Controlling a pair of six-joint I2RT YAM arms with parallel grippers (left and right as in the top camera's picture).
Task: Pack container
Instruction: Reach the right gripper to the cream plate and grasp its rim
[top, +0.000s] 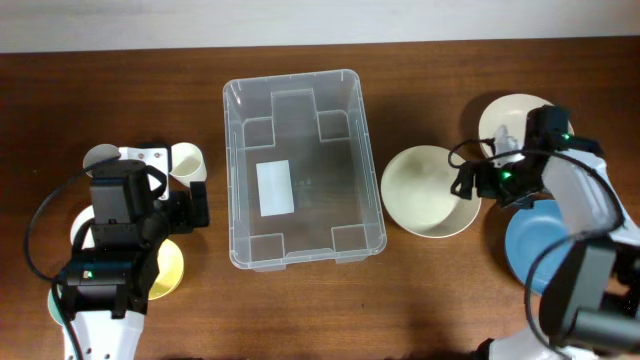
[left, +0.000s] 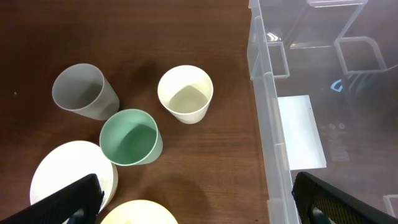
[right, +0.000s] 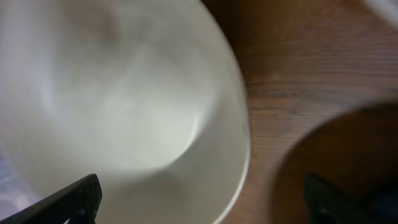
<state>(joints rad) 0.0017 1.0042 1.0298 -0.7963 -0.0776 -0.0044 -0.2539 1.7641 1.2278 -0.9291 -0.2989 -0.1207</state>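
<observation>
The open fingers are already on both sides of the cream bowl's rim (top: 478, 206), on the side away from the bin. My right gripper will go down onto that rim next.
The container (top: 372, 190) is a large clear bin in the middle of the table, with a white label (top: 273, 188) on its floor and nothing else inside. Its left wall shows in the left wrist view (left: 268, 112). My left gripper (top: 196, 208) is open and empty, hovering over the cups and dishes just left of the bin (left: 199, 208). My right gripper (top: 466, 184) is open at the right rim of a cream bowl (top: 428, 190). In the right wrist view the fingers (right: 205, 208) straddle that bowl's rim (right: 124, 106).
Left of the bin stand a cream cup (left: 185, 93), a grey cup (left: 81, 92) and a green cup (left: 130, 137), with a white plate (left: 62, 174) and a yellow bowl (left: 137, 213). On the right are a white bowl (top: 512, 112) and a blue plate (top: 535, 245).
</observation>
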